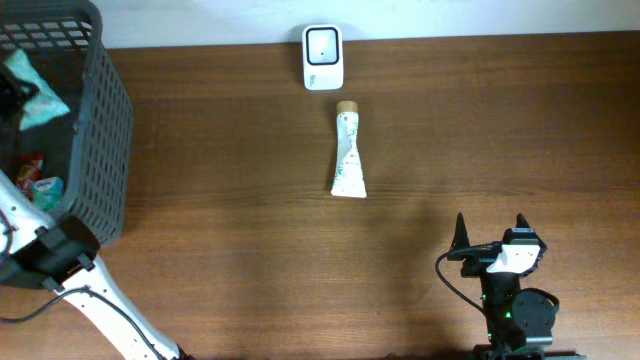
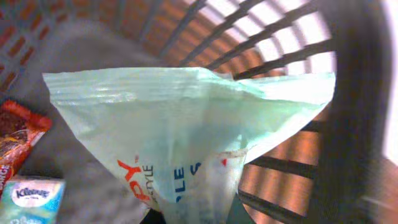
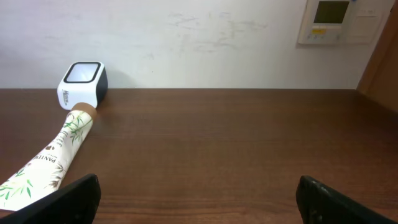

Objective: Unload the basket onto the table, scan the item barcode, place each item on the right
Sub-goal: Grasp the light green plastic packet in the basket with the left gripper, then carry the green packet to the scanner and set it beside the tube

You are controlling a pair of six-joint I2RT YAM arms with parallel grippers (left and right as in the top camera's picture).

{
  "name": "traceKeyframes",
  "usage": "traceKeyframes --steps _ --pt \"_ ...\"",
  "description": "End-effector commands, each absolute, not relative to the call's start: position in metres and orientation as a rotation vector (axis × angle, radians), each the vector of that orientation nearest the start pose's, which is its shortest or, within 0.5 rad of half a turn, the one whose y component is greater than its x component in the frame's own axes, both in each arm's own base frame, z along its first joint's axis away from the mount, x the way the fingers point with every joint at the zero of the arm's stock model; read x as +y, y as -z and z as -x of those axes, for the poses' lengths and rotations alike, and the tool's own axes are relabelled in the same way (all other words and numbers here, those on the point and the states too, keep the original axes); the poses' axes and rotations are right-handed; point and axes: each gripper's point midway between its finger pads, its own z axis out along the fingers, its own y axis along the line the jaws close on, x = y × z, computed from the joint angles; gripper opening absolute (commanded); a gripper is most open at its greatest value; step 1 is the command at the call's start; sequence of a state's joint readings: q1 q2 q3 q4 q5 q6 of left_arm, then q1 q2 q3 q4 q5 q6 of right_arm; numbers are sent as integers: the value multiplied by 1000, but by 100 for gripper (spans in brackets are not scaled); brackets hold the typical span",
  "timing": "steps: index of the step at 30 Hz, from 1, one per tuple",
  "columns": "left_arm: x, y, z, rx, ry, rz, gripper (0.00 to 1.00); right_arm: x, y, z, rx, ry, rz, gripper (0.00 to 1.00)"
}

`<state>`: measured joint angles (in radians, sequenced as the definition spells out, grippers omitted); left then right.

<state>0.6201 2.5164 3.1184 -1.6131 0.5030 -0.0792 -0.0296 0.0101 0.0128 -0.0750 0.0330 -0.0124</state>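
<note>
The basket's side surrounds the packet. Next, my left gripper rises over the basket's rim, then lowers to free it on bare tabletop beside the white tube.
A pale green plastic packet [image 2: 186,137] with red and blue print fills the left wrist view inside the dark basket [image 2: 348,124]. My left gripper [image 2: 193,216] is shut on its lower end. Overhead, the packet [image 1: 40,100] shows beside the left gripper [image 1: 10,92] in the basket [image 1: 105,130] at the far left. No barcode shows on it. The white scanner [image 1: 323,57] stands at the table's far edge, and is seen as well in the right wrist view [image 3: 83,84]. My right gripper [image 1: 490,232] rests open near the front right, nothing between its fingers [image 3: 74,199].
A white tube with leaf print [image 1: 348,155] lies just in front of the scanner, cap toward it; the right wrist view has the tube [image 3: 53,158] at its left. A red packet [image 2: 15,140] and a tissue pack [image 2: 31,199] lie on the basket floor.
</note>
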Motion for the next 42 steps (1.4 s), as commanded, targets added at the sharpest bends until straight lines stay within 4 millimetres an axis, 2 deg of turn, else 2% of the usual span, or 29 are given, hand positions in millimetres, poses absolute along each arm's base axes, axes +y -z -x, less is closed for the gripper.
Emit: traceKeyframes --steps 1,6,8,9,10,13,16,18,20,22,24,26,27,29,32,33,35,37,38,39,40,42 --pt "191 -349 -459 2230 414 537 0 -14 -156 -246 1649 65 -36 99" --pt "126 -418 -443 2133 399 341 0 -14 -156 -246 1648 65 -36 99" --pt "106 -432 -439 2113 405 286 0 -14 -156 -246 1648 65 -36 99" --pt "89 -440 -437 2103 413 243 0 -14 -156 -246 1648 65 -36 99" --pt "63 -449 -435 2096 439 177 0 -14 -156 -246 1649 65 -36 99" --pt "11 -448 -437 2126 482 64 0 -14 -156 -246 1648 65 -36 99" --pt "-51 -415 -443 2263 395 -32 0 -14 -156 -246 1649 65 -36 99" --pt "-76 -395 -447 2332 333 -66 0 -14 -156 -246 1648 65 -36 99" --pt "-99 -365 -453 2423 261 -79 0 -14 -156 -246 1649 65 -36 99" --pt "-125 -322 -458 2538 240 -91 0 -14 -156 -246 1649 65 -36 99" --pt "-152 -268 -459 2668 252 -75 0 -14 -156 -246 1648 65 -36 99" --pt "-169 -223 -456 2762 253 -31 0 -14 -156 -246 1649 65 -36 99" --pt "-179 -192 -452 2818 252 23 0 -14 -156 -246 1649 65 -36 99" --pt "-190 -157 -444 2871 247 73 0 -14 -156 -246 1649 65 -36 99" --pt "-207 -107 -435 2906 238 34 0 -14 -156 -246 1648 65 -36 99" --pt "-210 -98 -435 2902 242 27 1 -14 -156 -246 1649 65 -36 99" --pt "-222 -74 -432 2890 254 -11 12 -14 -156 -246 1649 65 -36 99" --pt "-227 -61 -428 2887 259 -30 17 -14 -156 -246 1649 65 -36 99" --pt "-227 -58 -427 2891 258 -32 20 -14 -156 -246 1648 65 -36 99" --pt "-227 -59 -427 2889 258 -32 34 -14 -156 -246 1649 65 -36 99" --pt "-227 -62 -429 2880 264 -30 42 -14 -156 -246 1648 65 -36 99" --pt "-231 -79 -437 2842 286 -59 45 -14 -156 -246 1648 65 -36 99"
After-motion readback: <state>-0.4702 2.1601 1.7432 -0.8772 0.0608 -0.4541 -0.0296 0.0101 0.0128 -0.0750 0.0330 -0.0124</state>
